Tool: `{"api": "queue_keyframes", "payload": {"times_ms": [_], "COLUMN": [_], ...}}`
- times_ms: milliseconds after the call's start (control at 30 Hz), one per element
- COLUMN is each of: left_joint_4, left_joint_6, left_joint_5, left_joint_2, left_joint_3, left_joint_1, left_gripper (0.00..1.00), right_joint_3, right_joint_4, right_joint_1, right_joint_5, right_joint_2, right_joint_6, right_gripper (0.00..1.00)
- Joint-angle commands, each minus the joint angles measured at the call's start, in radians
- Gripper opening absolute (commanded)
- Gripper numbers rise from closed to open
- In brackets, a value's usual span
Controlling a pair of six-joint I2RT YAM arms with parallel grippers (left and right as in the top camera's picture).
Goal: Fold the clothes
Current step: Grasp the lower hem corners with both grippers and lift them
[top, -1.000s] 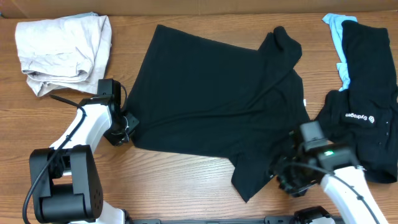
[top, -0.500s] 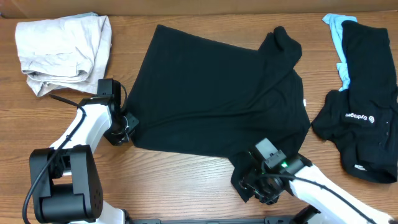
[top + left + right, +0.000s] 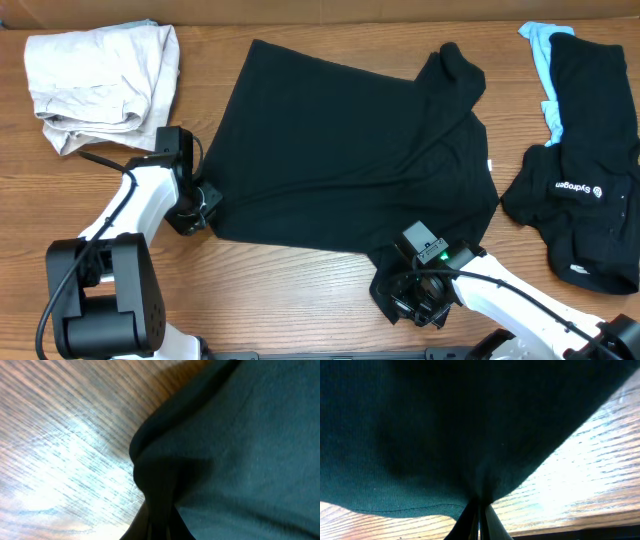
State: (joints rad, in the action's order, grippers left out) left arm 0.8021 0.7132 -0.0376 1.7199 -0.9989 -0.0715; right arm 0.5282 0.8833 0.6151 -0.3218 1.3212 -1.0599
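The left gripper moves the pinched corner outward toward the white folded garment next and releases it, because the shirt reaches close to the table's front edge.
The plain black T-shirt (image 3: 350, 150) lies spread across the middle of the wooden table (image 3: 290, 290). My left gripper (image 3: 205, 200) is shut on its lower left corner, and the left wrist view shows the fabric (image 3: 240, 450) bunched between the closed left gripper (image 3: 159, 525). My right gripper (image 3: 405, 295) is shut on the shirt's front right corner, and in the right wrist view the hem (image 3: 470, 420) runs down into the pinched right gripper (image 3: 479, 520). A black T-shirt with white logo text (image 3: 590, 190) and a light-blue piece (image 3: 545, 50) lie at the right.
A pale beige folded garment (image 3: 100, 80) sits at the back left. The table's front edge runs just in front of my right gripper. Bare wood shows along the front between the two arms.
My right gripper has slid left along the front of the table to the shirt's lower corner and shut on the fabric. The left arm has not moved.
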Motion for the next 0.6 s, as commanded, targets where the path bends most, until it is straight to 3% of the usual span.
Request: {"api": "queue_keyframes", "payload": {"times_ms": [0, 367, 567], "left_joint_4": [0.045, 0.430, 0.613], "left_joint_6": [-0.085, -0.260, -0.300], "left_joint_5": [0.020, 0.066, 0.067], "left_joint_2": [0.006, 0.006, 0.006], "left_joint_3": [-0.078, -0.524, -0.707], "left_joint_1": [-0.023, -0.066, -0.063], "left_gripper": [0.04, 0.04, 0.06], "right_joint_3": [0.024, 0.436, 0.669], "right_joint_4": [0.027, 0.431, 0.612], "right_joint_1": [-0.021, -0.241, -0.317], "right_joint_5": [0.043, 0.210, 0.233], "right_joint_2": [-0.017, -0.270, -0.319], "right_joint_6": [0.040, 0.225, 0.280], "right_gripper": [0.04, 0.04, 0.04]}}
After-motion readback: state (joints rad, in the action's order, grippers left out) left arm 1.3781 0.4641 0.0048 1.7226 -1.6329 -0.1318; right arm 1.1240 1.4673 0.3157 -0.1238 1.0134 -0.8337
